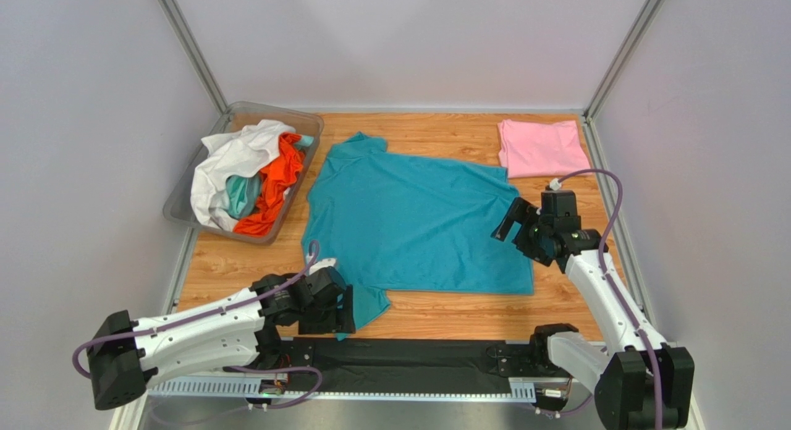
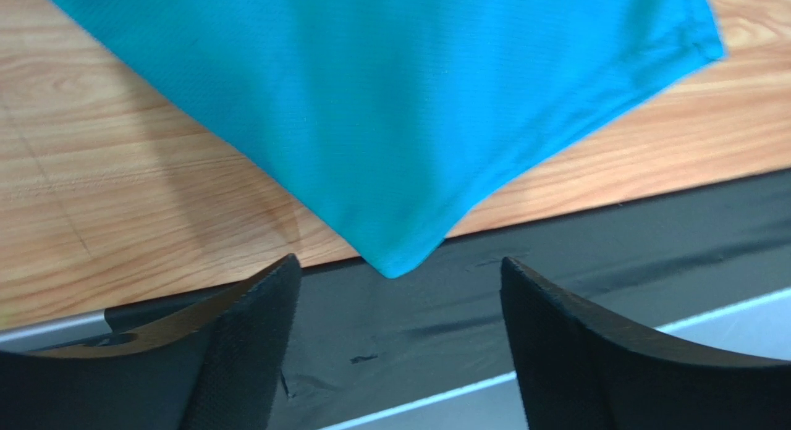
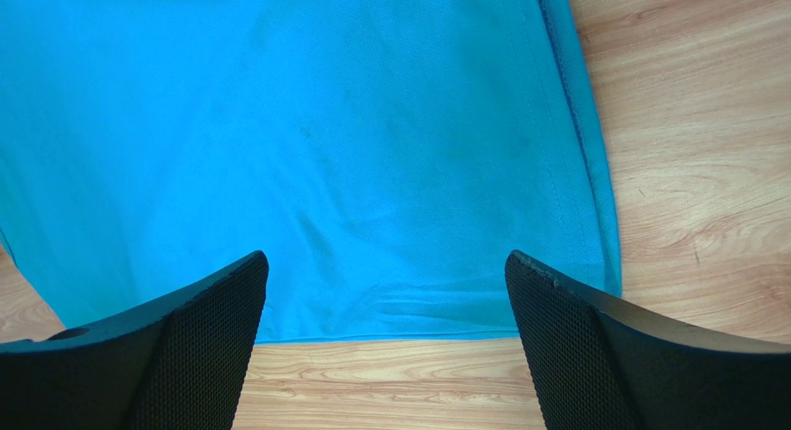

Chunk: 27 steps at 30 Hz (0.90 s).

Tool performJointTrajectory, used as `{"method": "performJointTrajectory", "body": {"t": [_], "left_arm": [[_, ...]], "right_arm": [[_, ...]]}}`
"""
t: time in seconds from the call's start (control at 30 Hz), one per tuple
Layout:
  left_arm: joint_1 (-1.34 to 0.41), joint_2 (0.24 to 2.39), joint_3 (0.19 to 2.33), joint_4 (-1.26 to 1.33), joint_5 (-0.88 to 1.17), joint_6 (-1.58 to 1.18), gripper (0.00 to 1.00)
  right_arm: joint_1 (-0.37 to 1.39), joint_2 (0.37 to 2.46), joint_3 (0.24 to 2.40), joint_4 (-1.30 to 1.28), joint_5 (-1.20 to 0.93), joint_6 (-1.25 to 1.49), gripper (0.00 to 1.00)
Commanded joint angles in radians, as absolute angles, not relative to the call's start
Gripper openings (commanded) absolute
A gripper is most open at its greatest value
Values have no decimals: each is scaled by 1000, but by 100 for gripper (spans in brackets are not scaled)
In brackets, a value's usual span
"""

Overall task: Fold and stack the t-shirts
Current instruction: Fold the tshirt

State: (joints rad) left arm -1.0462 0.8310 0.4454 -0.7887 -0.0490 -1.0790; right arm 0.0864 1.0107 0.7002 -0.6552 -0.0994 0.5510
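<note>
Next, my right gripper moves back and down onto the teal-blue t-shirt's near edge (image 1: pixel 521 292) (image 3: pixel 487 333) beside the hem corner, because that edge lies flat with bare wood along it.
A teal-blue t-shirt (image 1: pixel 418 221) lies spread flat in the middle of the wooden table. A pale pink t-shirt (image 1: pixel 541 146) lies folded at the back right. My left gripper (image 1: pixel 345 321) is open and empty at the shirt's near left sleeve tip, which hangs over the black front strip in the left wrist view (image 2: pixel 399 124). My right gripper (image 1: pixel 506 222) is open and empty over the shirt's right edge; the right wrist view shows the shirt's side edge between its jaws and the hem and corner (image 3: pixel 371 170) at the right jaw.
A grey bin (image 1: pixel 178 203) at the back left holds white, orange and light aqua shirts (image 1: pixel 251 170). A black strip (image 1: pixel 418 356) runs along the table's near edge. Grey walls close in the table at the back and both sides.
</note>
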Motion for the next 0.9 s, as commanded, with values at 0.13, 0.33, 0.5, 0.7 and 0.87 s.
{"method": "performJointTrajectory", "body": {"t": [0.13, 0.33, 0.5, 0.7, 0.87], "left_arm": [[-1054, 933, 456, -781, -71, -1146, 69], [-1055, 979, 436, -747, -21, -1129, 53], [-1058, 988, 399, -686, 6, -1140, 32], [-1058, 1003, 402, -686, 5, -1134, 0], [-1058, 939, 411, -719, 2, -1135, 0]], "right_arm": [[83, 980, 681, -650, -98, 565, 100], [83, 966, 670, -676, -65, 561, 100], [81, 936, 657, -715, -2, 609, 100], [80, 810, 601, -770, 89, 721, 100], [81, 684, 562, -883, 84, 871, 100]]}}
